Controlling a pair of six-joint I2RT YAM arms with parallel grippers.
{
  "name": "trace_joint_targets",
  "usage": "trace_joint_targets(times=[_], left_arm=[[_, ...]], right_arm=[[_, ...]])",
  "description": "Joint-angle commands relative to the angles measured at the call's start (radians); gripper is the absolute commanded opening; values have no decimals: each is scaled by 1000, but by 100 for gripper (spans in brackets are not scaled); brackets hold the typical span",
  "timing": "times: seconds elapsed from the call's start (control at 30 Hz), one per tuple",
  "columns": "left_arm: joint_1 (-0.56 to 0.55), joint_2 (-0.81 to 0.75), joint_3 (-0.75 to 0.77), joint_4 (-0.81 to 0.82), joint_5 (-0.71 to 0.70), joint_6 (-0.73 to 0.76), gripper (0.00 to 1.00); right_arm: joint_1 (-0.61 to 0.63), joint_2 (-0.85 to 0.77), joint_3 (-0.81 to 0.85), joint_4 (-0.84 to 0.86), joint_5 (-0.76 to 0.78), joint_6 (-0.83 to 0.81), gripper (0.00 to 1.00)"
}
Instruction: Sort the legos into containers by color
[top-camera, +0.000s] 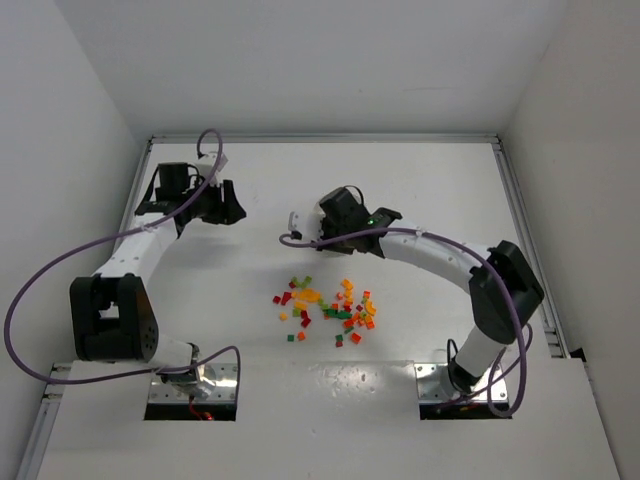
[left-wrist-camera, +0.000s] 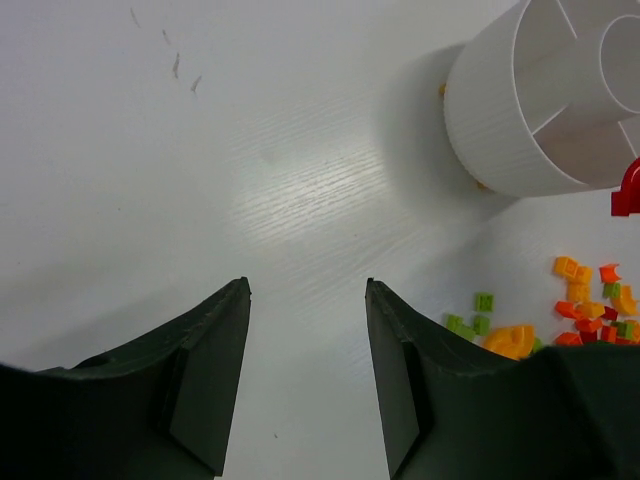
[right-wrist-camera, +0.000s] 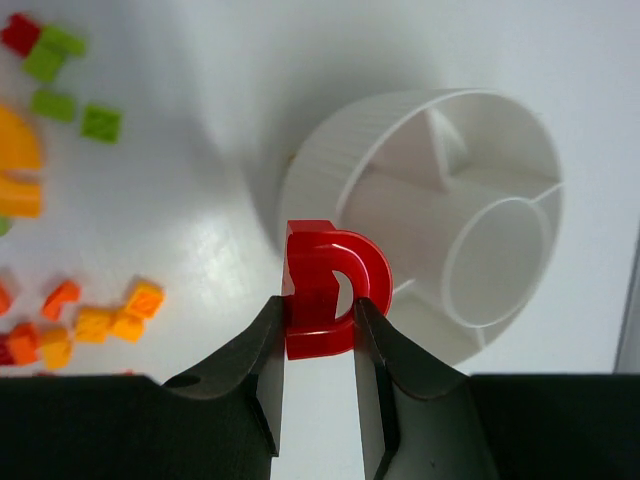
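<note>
My right gripper next carries the red lego, still short of the dish's rim, over the opening at the dish's near wedge, outward of the gripper, and releases it.
My right gripper is shut on a red arch-shaped lego and holds it up beside the near rim of the round white dish. The dish's wedge containers and central hub look empty as far as they show. The same red lego shows at the right edge of the left wrist view, next to the dish. The other legos, red, orange, yellow and green, lie scattered mid-table. My left gripper stands open over bare table, left of the dish, nothing between its fingers.
Walls close the table on the left, back and right, with a metal rail along the right side. Purple cables loop off both arms. The right arm arches over the table behind the lego pile.
</note>
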Motion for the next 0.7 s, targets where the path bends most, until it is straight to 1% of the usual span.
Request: trace_joint_targets(times=[0.0,0.1,0.3,0.67], left_arm=[[13,-2,43,31,-5,-13,56],[13,9,52,31,-15,-13,56],[13,39,70,31,-15,-13,56],[13,69,92,31,-15,-13,56]], right_arm=[[-26,25,95,51,49,-3,0],[-37,59,136,51,40,-14,0],[-69,140,246,-21,18,-14,0],[-78,185,282,-65,9,-46,0]])
